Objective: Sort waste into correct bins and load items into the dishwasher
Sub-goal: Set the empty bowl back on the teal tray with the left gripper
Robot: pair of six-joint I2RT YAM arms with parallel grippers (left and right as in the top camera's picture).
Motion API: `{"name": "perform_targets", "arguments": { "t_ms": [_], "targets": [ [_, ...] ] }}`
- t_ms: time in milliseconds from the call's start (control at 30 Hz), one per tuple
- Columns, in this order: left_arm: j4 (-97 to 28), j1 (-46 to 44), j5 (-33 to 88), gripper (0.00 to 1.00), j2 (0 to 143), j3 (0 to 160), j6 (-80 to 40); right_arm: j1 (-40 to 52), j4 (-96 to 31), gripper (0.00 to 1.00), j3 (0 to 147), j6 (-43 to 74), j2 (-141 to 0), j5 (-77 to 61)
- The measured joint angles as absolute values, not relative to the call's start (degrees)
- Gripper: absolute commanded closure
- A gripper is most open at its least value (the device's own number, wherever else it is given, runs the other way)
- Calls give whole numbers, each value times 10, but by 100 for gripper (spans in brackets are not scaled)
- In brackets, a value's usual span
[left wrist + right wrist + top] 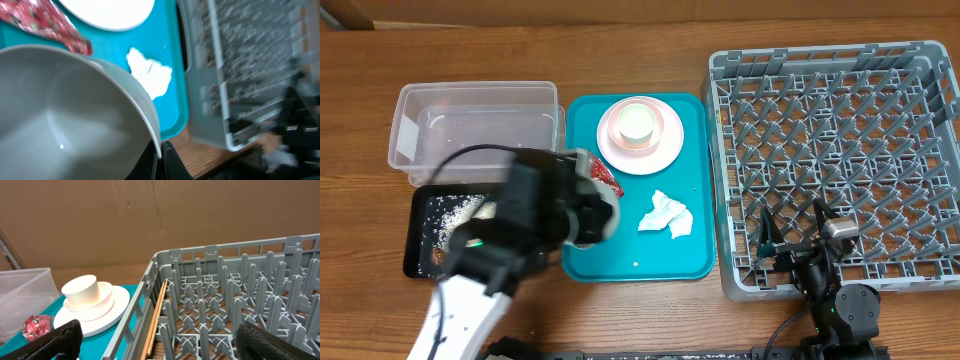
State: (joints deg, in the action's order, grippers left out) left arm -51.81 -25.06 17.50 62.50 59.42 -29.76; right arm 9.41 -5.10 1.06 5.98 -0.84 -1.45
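Note:
The left gripper should next move down and toward the right in the overhead view to put the bowl on the teal tray's near corner (612, 248), because that spot is clear.
My left gripper (161, 151) is shut on the rim of the white bowl (65, 115), held tilted over the left edge of the teal tray (685, 262). The bowl (598, 215) is partly hidden by the arm in the overhead view. The red wrapper (603, 175) and the white napkin (665, 215) lie on the teal tray. A small white cup (638, 122) stands on stacked pink and white plates (665, 150). My right gripper (790, 238) is open and empty above the front left corner of the grey dish rack (840, 165).
The clear tub (475, 125) stands at the back left. The black tray (430, 235) in front of it holds rice grains. A thin wooden stick (157, 315) lies along the rack's left wall. In the right wrist view the cup (82, 292) and wrapper (35, 326) show left of the rack.

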Motion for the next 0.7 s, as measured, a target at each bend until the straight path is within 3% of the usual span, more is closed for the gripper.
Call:
{"name": "perform_targets", "arguments": {
  "t_ms": [233,467,700],
  "targets": [
    [-517,-397,48,96,757,595,-336,94,-51,0,10,60,-8,-15],
    [-517,-412,14,96,886,595,-340,94,-51,0,11,60,-8,-14],
    [-518,-412,-2,94,924,595,-339,94,-51,0,11,60,-8,-15]
  ]
}}
